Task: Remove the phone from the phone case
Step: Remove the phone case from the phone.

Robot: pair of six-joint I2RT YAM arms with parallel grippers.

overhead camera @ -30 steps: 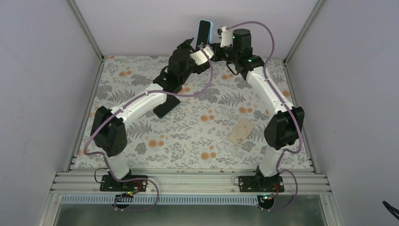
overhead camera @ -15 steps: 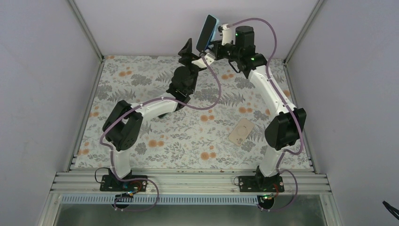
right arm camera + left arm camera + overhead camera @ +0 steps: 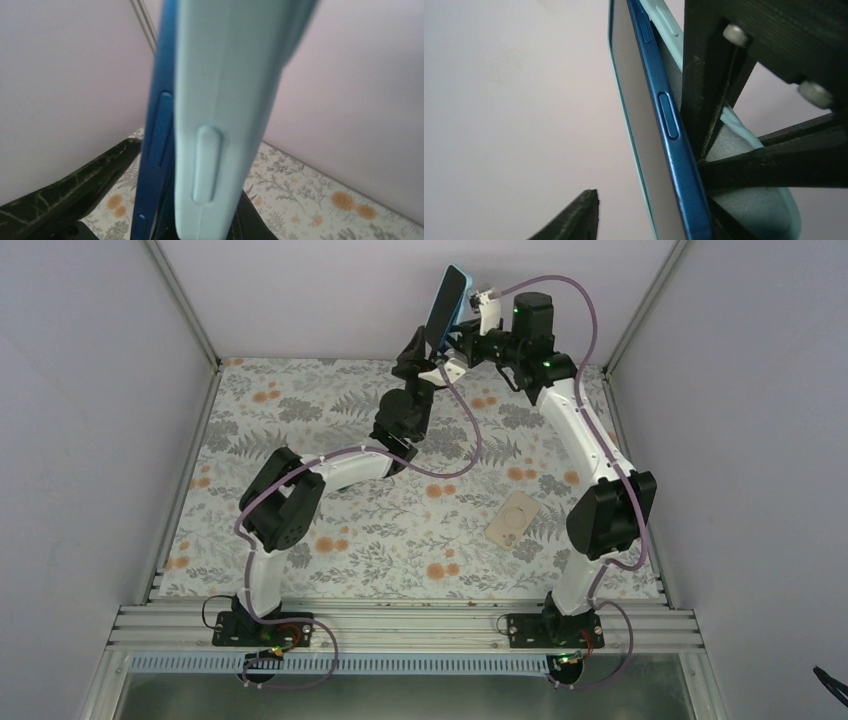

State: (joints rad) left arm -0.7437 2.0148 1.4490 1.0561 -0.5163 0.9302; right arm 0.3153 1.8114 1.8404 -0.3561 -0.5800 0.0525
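My right gripper is to bring the case (image 3: 459, 290) down and back next, and then let go of it on bare mat beyond the tan object.
A blue phone (image 3: 446, 302) sits in a light teal phone case (image 3: 459, 290) held high at the back of the cell, tilted. My right gripper (image 3: 466, 332) is shut on the case's lower end. In the right wrist view the phone (image 3: 157, 130) stands slightly off the case (image 3: 225, 110) along one side. My left gripper (image 3: 420, 344) reaches up from the left around the phone's lower part. In the left wrist view one finger (image 3: 576, 215) stands apart from the screen, and the phone's blue edge (image 3: 669, 125) has lifted away from the case (image 3: 749, 145). The left jaws are open.
A tan flat object (image 3: 513, 517) with round cut-outs lies on the floral mat (image 3: 300, 410) right of centre. The pale back wall is close behind the phone. Metal frame posts (image 3: 180, 300) rise at both back corners.
My left arm, already at the phone, has shifted to the right, and its jaws have narrowed around it. The right gripper has lifted the cased phone a little higher and tilted it.
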